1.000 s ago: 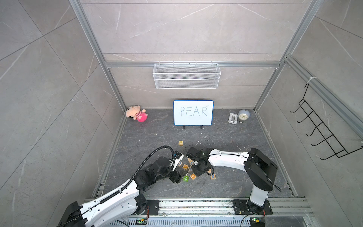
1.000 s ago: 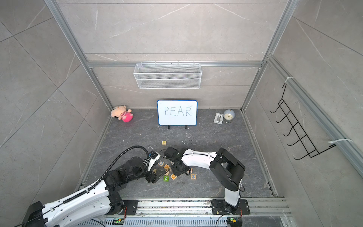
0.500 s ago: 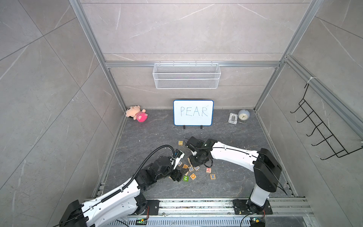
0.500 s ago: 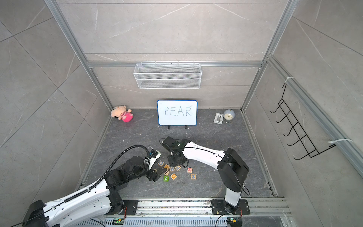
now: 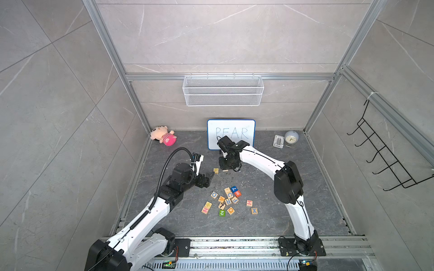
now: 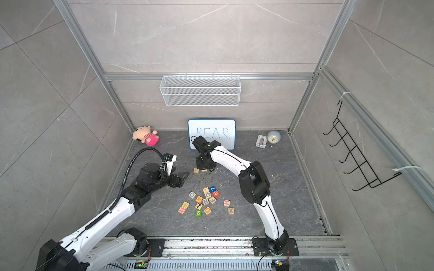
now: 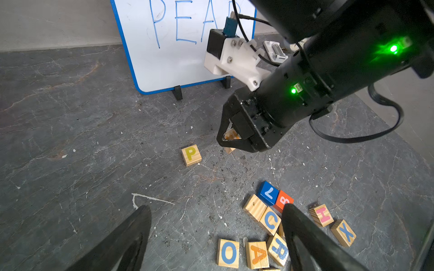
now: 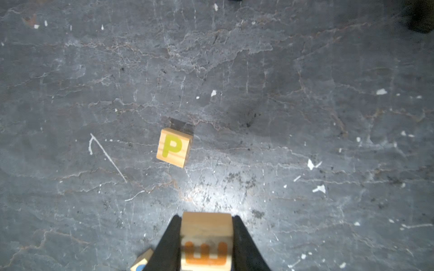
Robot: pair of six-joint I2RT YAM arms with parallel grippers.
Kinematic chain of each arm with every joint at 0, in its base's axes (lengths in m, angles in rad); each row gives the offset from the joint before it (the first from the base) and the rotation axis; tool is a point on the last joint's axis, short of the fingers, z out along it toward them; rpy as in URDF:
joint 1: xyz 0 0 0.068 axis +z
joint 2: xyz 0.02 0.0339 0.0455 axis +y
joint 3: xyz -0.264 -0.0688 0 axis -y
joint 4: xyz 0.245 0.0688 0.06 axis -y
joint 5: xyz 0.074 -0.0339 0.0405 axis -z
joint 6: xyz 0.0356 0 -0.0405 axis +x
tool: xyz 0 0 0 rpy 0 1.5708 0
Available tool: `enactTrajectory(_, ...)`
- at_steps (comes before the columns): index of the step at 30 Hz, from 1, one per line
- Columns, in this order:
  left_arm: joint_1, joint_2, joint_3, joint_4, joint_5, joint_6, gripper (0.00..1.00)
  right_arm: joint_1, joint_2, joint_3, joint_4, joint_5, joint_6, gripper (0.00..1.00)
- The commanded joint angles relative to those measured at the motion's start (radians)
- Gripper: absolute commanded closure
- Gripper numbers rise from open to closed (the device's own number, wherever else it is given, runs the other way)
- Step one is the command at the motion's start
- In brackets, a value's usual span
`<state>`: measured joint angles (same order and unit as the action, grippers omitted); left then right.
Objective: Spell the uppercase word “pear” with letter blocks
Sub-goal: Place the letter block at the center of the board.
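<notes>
Next, my right gripper goes down toward the P block (image 5: 215, 170) and lets go of the orange E block on the bare floor beside it, the spot below my gripper.
The yellow P block (image 5: 215, 170) (image 8: 173, 147) lies alone on the dark floor in front of the whiteboard. My right gripper (image 5: 224, 167) (image 7: 234, 140) is shut on the orange E block (image 8: 206, 241) (image 7: 231, 136), holding it low just to the right of the P with a small gap between them. The orange A block (image 7: 257, 254) (image 5: 221, 199) and the bluish R block (image 7: 279, 248) (image 5: 228, 201) lie in the pile nearer the front. My left gripper (image 7: 215, 211) (image 5: 210, 176) hovers open and empty left of the P, above the floor.
Other letter and number blocks (image 5: 237, 193) crowd the pile, with H (image 5: 249, 203) and X (image 5: 254, 210) to its right. A whiteboard reading PEAR (image 5: 231, 133) stands at the back, a plush toy (image 5: 163, 138) back left, a clock (image 5: 291, 137) back right.
My right arm has carried the E block from the pile back to beside the P. My left gripper has pulled away from the pile and opened a little wider.
</notes>
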<state>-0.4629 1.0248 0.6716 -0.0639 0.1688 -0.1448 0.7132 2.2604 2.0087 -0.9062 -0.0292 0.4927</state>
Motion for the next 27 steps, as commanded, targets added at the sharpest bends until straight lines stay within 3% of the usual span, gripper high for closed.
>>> enactTrajectory(1, 0.05, 0.079, 0.06, -0.002, 0.107, 0.025, 0.11, 0.004, 0.074, 0.093, -0.078, 0.022, 0.022, 0.75)
enactTrajectory(10, 0.086, 0.245, 0.118, 0.044, 0.156, 0.011, 0.11, -0.003, 0.202, 0.227, -0.145, 0.079, 0.052, 0.74)
enactTrajectory(19, 0.084, 0.289, 0.126, 0.065, 0.207, 0.012, 0.12, -0.004, 0.219, 0.195, -0.113, 0.108, 0.077, 0.74)
enactTrajectory(27, 0.081, 0.265, 0.111, 0.068, 0.22, 0.014, 0.12, -0.009, 0.23, 0.209, -0.108, 0.104, 0.066, 0.42)
